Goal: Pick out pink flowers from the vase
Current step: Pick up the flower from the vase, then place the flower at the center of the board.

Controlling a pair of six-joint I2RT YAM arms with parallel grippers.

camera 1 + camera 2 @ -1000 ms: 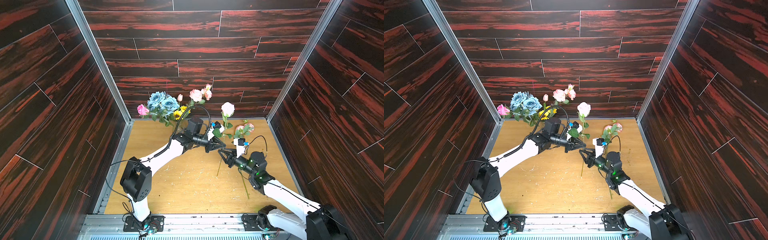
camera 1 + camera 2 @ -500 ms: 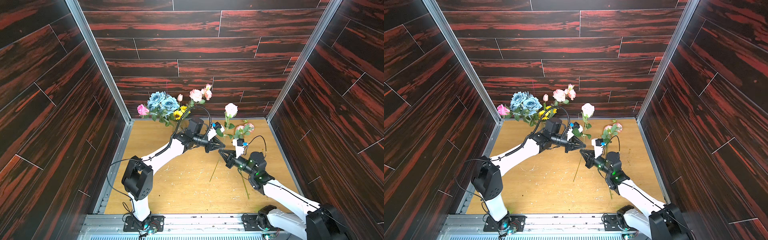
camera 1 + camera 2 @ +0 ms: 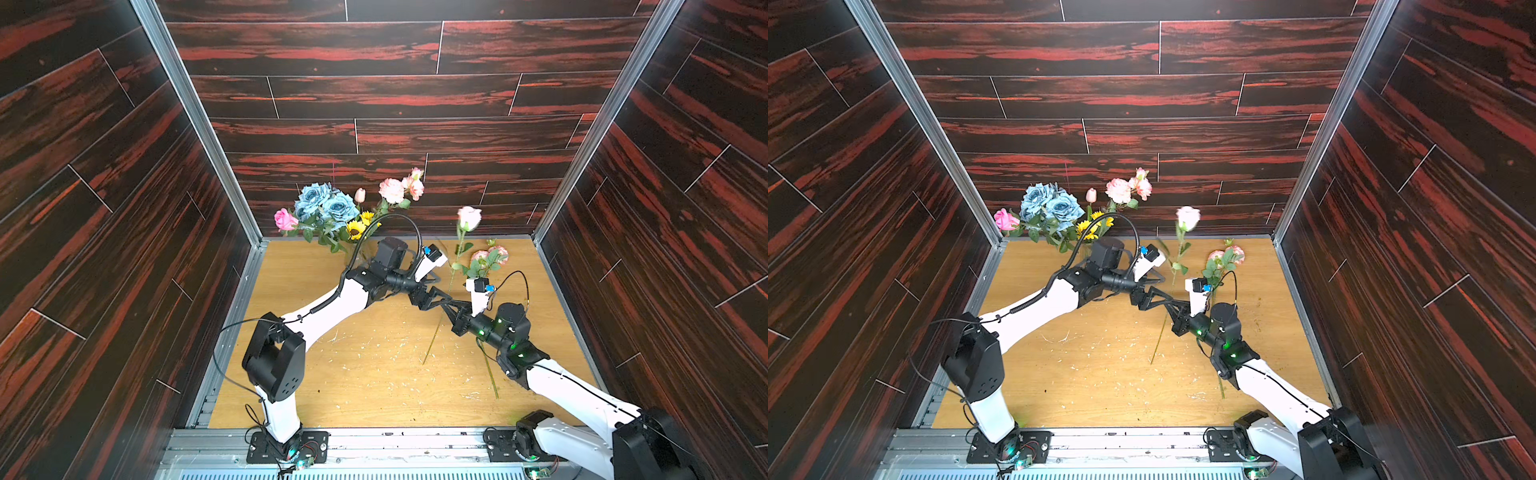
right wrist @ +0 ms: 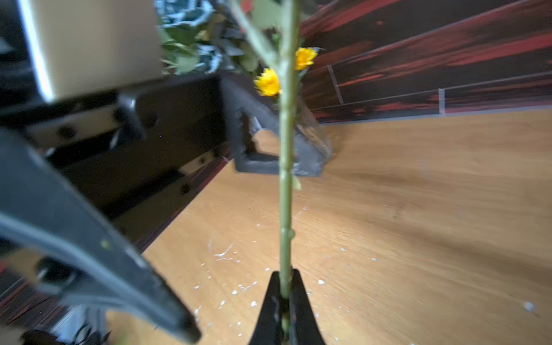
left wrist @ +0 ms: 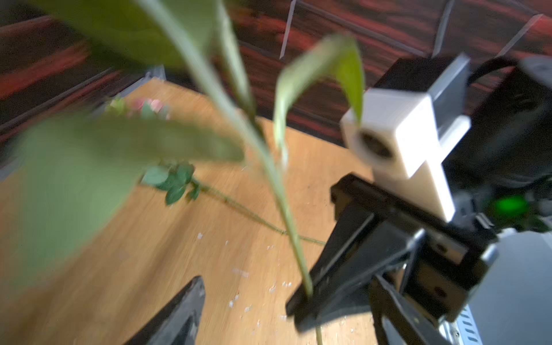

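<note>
This flower goes down next in my tilting right gripper, away from the vase, to another pink spray's stem below it, and comes free alongside.
My right gripper [image 4: 283, 286] is shut on the thin green stem [image 4: 285, 209] of a pale-pink flower [image 3: 469, 217], holding it upright over the middle of the table in both top views. My left gripper [image 3: 436, 298] stands open around the same stem, its fingers [image 5: 179, 313] well apart and off it. The clear glass vase [image 4: 310, 131] sits at the back left, mostly hidden behind my left arm. It holds a pink rose [image 3: 286, 219], a slim pink bud [image 3: 360, 194] and ruffled pink blooms [image 3: 392, 190].
Dusty-blue roses [image 3: 324, 203] and yellow sunflowers [image 3: 359, 226] share the vase. Another pink spray [image 3: 490, 255] lies on the wooden table [image 3: 374, 386] at the right, its stem running toward the front beneath my right arm. Dark panel walls close in three sides.
My left gripper has opened and let go of the stem. My right gripper has shut on it. The bloom has drifted a little to the right.
</note>
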